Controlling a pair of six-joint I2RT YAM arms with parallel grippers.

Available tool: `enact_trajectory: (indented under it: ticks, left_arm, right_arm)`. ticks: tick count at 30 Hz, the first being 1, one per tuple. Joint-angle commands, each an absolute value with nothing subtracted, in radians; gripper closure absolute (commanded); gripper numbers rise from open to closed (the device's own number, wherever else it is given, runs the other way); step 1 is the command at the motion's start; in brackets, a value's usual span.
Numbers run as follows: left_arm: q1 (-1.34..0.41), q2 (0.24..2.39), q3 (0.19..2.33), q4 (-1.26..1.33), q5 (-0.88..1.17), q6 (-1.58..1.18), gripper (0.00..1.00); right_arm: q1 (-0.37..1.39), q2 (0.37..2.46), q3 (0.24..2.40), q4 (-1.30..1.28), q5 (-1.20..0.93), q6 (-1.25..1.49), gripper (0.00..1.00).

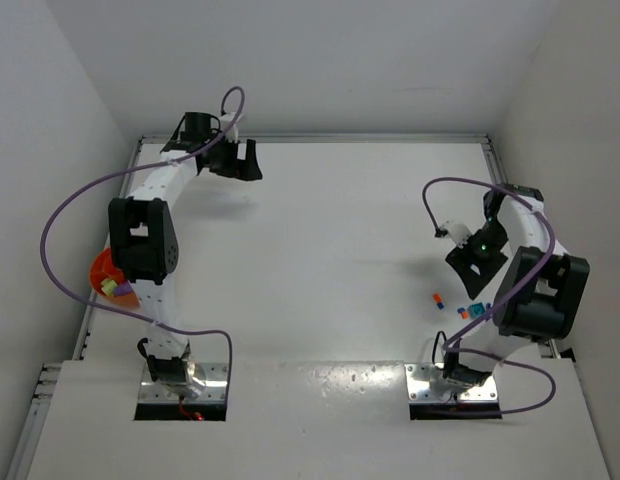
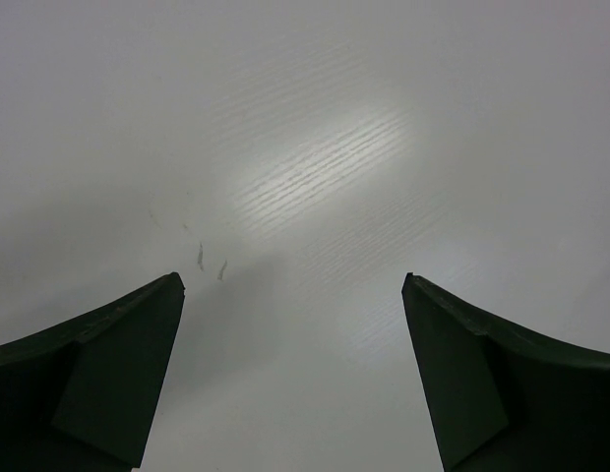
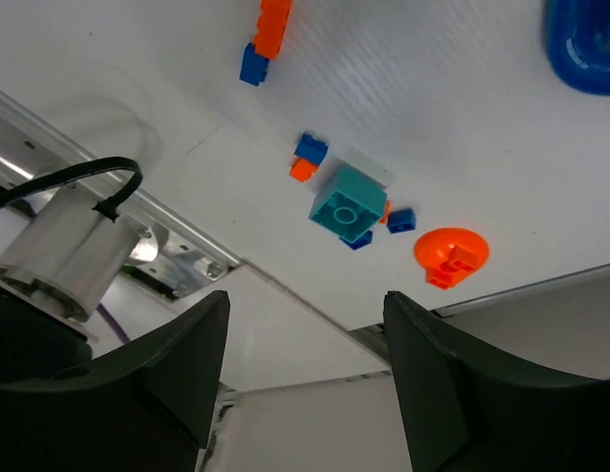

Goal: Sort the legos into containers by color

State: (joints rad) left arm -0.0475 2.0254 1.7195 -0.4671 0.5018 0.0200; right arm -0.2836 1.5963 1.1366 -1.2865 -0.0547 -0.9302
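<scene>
The robot's right gripper will next turn square to the teal brick (image 1: 476, 310) (image 3: 346, 205), lower back toward the robot's base and close around it, because the brick lies at an angle below the gripper's open fingers.
The orange bowl (image 1: 102, 272) sits at the table's left edge, partly hidden by my left arm; lime green and purple bricks (image 1: 112, 287) lie in it. Loose legos lie near my right arm's base: a teal brick (image 3: 346, 205) (image 1: 476, 310), an orange-and-blue stack (image 3: 266, 37) (image 1: 438, 298), small blue (image 3: 310, 147) and orange (image 3: 303, 170) bricks. My left gripper (image 1: 238, 160) (image 2: 293, 283) is open and empty over bare table at the far left. My right gripper (image 1: 468, 262) (image 3: 305, 300) is open and empty, above and beyond the loose legos.
A small round orange piece (image 3: 451, 254) with an orange brick on it lies beside the teal brick. A blue rounded rim (image 3: 585, 44) shows at the right wrist view's top right corner. A metal rail (image 1: 310, 138) runs along the table's far edge.
</scene>
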Motion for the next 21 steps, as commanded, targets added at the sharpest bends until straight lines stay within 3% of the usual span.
enact_trajectory:
  ticks: [1, 7, 16, 21]
  left_arm:
    - [-0.038, 2.042, 1.759, -0.462, 0.518, -0.026, 0.01]
    - [-0.038, 2.051, 1.770, -0.462, 0.509, -0.049, 0.01]
    - [-0.038, 2.051, 1.760, -0.462, 0.500, -0.069, 0.01]
    - [-0.038, 2.051, 1.759, -0.453, 0.491, -0.078, 0.01]
  right_arm:
    - [-0.275, 1.608, 1.137, -1.351, -0.026, -0.809, 0.35]
    - [-0.275, 1.700, 1.118, -1.326, 0.029, -0.628, 0.35]
    - [-0.295, 1.648, 1.011, -1.118, 0.141, -0.414, 0.35]
    - [-0.304, 1.635, 0.939, -1.062, 0.074, -0.425, 0.34]
